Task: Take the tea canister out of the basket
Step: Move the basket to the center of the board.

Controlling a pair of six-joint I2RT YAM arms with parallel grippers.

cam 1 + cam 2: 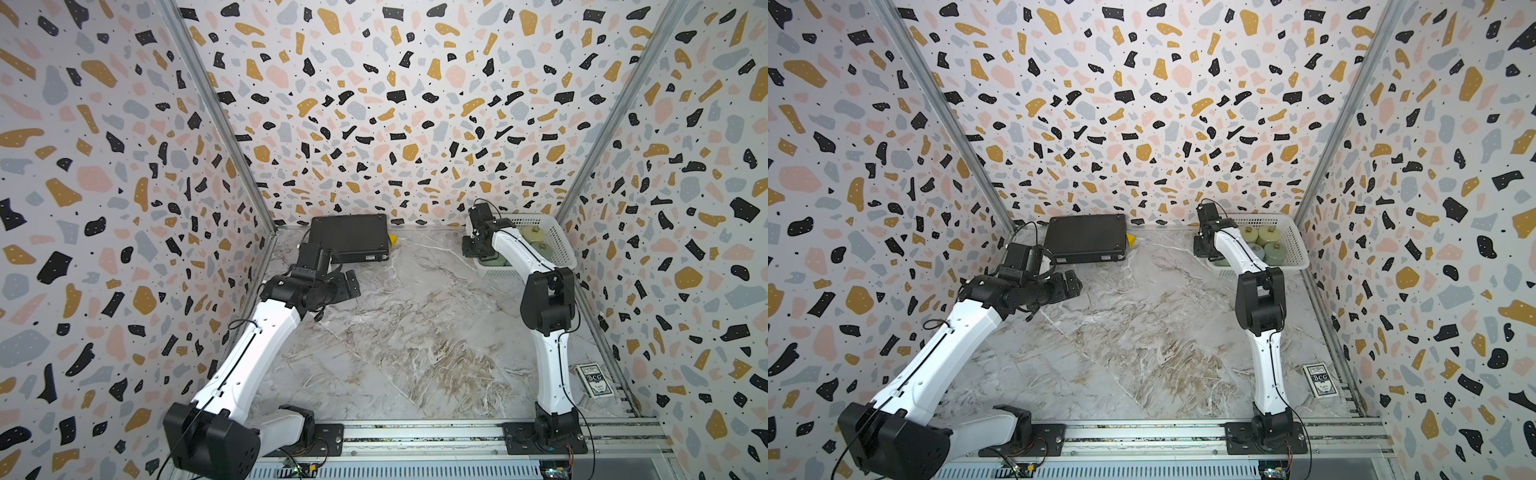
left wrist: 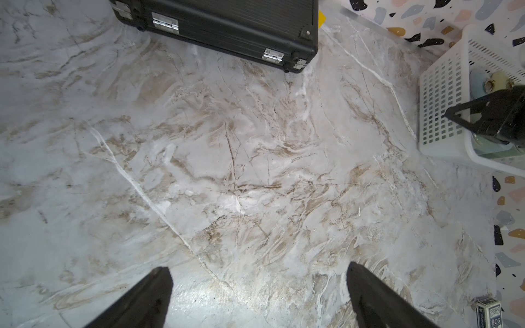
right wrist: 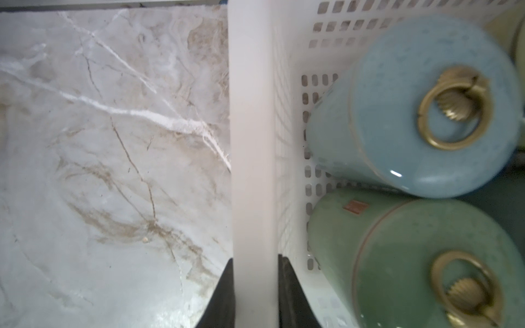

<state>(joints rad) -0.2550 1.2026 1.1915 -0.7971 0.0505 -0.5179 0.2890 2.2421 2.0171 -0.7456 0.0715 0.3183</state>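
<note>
Bare marble lies back from my right gripper, toward my left gripper, so next my right gripper should drag the cornered basket there by its rim, then release it.
The white lattice basket (image 1: 562, 243) (image 1: 1296, 243) stands at the back right of the marble table. Several round tea canisters with brass ring lids stand in it. In the right wrist view a pale blue canister (image 3: 420, 113) and a green canister (image 3: 412, 264) sit just inside the basket's left wall. My right gripper (image 3: 254, 258) (image 1: 473, 249) is shut on the basket's white rim (image 3: 251, 127), one finger outside and one inside. My left gripper (image 2: 257, 269) (image 1: 351, 283) hangs open over bare table at the left, holding nothing.
A black flat case (image 1: 349, 239) (image 2: 227, 25) lies at the back left, with a small yellow thing (image 1: 392, 239) behind its right end. A black and white card deck (image 1: 590, 380) lies near the front right wall. Patterned walls close in three sides.
</note>
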